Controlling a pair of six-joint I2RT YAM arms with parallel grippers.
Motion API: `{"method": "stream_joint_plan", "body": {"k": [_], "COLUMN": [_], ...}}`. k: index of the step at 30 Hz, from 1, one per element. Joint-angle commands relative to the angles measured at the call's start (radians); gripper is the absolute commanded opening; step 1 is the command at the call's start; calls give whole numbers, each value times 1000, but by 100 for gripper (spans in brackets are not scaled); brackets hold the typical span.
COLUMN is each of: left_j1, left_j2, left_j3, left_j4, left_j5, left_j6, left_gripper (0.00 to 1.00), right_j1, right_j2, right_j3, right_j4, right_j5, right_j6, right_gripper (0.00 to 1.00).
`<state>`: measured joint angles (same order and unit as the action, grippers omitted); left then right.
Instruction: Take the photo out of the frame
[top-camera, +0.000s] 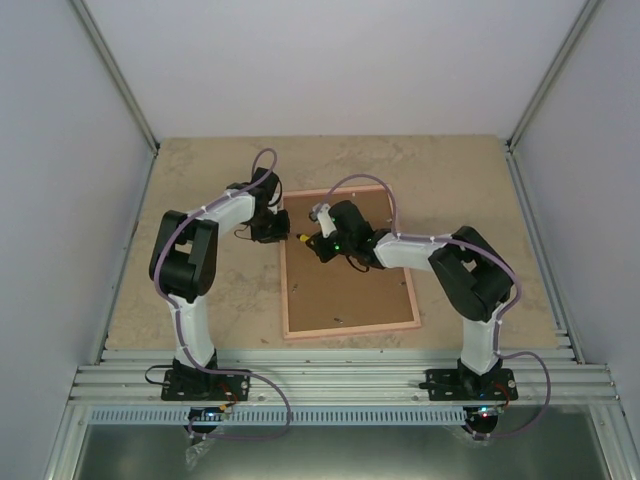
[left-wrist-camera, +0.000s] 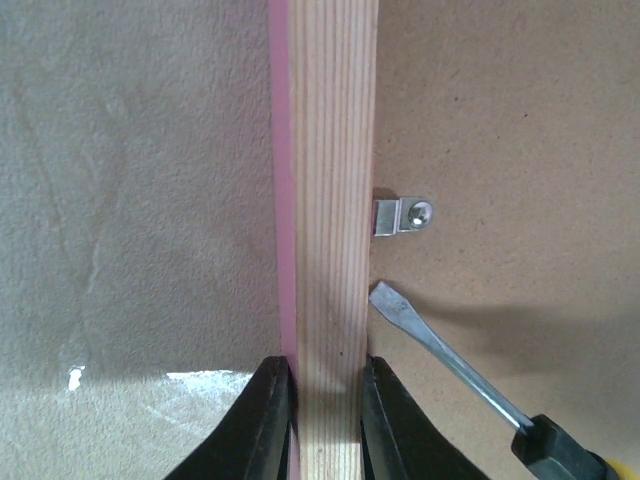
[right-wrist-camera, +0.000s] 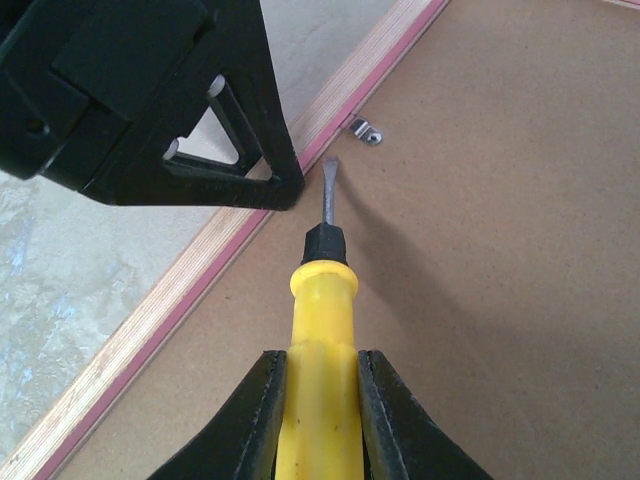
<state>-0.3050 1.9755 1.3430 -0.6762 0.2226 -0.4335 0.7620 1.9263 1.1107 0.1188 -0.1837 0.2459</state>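
Note:
I will next move my left gripper back, turn the held wooden rail counterclockwise in the top view, and release it, because more clips sit along the frame's other rails.
The pink frame (top-camera: 350, 328) lies face down, its brown backing board (top-camera: 345, 290) up. The photo is hidden beneath the board. My left gripper (left-wrist-camera: 325, 375) is shut on the frame's left wooden rail (left-wrist-camera: 335, 200), one finger on each side. My right gripper (right-wrist-camera: 320, 365) is shut on a yellow-handled screwdriver (right-wrist-camera: 320, 320). Its flat blade (left-wrist-camera: 400, 315) rests on the board against the rail's inner edge, just short of a metal clip (left-wrist-camera: 403, 215). The clip also shows in the right wrist view (right-wrist-camera: 366, 133).
The left gripper's black body (right-wrist-camera: 150, 110) sits close to the left of the screwdriver blade. The beige tabletop (top-camera: 200, 180) surrounds the frame. Grey walls enclose the table on three sides, and a metal rail (top-camera: 340, 380) runs along the near edge.

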Motion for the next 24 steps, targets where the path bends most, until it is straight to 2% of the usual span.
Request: {"method": "stream_joint_plan", "body": {"k": [1,14,24], "left_j1": [-11,-13,-13], "left_j2": [-10,-21,-49], "left_j3": [-27,-54,-106], "left_j4": [-15,-11,32], "left_j5": [89,99,118], "left_j6": [8,3,-52], "left_gripper": [7,5,3], "right_j1": [-2,-4,-4], "right_j2": [37,72,78], "right_j3": [29,45,43], "right_j4": [31,70,64], "right_j5": [19,104,237], "right_j6": [-10,2,30], "right_gripper": [0,0,1]}}
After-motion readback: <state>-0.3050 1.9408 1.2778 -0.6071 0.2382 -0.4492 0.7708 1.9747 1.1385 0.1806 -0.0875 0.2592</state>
